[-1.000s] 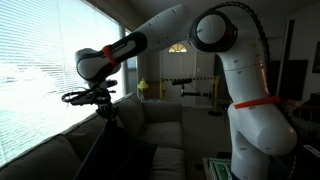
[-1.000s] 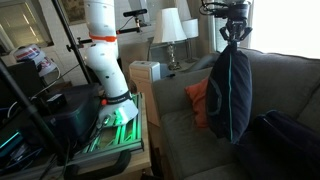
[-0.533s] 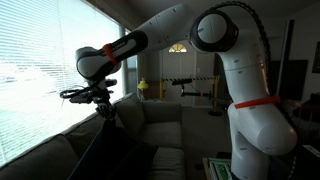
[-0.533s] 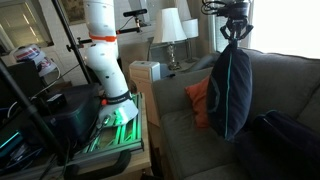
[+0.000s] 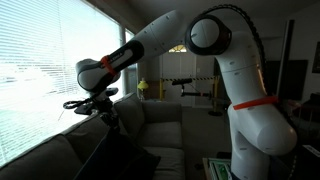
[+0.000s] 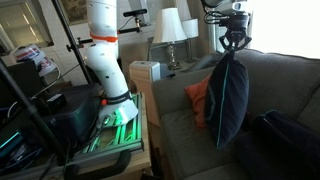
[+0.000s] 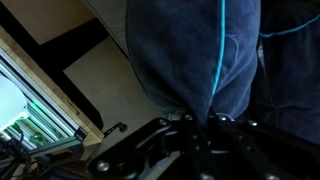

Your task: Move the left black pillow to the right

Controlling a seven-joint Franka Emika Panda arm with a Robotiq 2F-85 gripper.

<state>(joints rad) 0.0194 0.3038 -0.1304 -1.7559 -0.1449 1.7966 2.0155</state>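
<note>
The gripper lowers a little toward the grey sofa seat (image 6: pixel 208 158) next and releases the pillow's top edge, because the pillow's lower edge already hangs close to that seat.
My gripper (image 6: pixel 232 47) is shut on the top edge of the left black pillow (image 6: pixel 228 100), a dark soft pillow with thin teal piping. It hangs upright over the grey sofa (image 6: pixel 180 125), its lower edge close to the seat. In an exterior view the gripper (image 5: pixel 97 108) holds the pillow (image 5: pixel 112 148) beside the window. In the wrist view the pillow (image 7: pixel 190 50) fills the upper frame and runs down between the jaws (image 7: pixel 197 122).
An orange cushion (image 6: pixel 198 100) lies on the sofa behind the hanging pillow. Another dark pillow (image 6: pixel 275 145) sits on the seat at the near side. A side table (image 6: pixel 146 72) with lamps (image 6: pixel 169 28) stands by the sofa arm. The window blinds (image 5: pixel 40 70) are close by.
The gripper has come down a little with the pillow, so the pillow hangs lower over the sofa seat.
</note>
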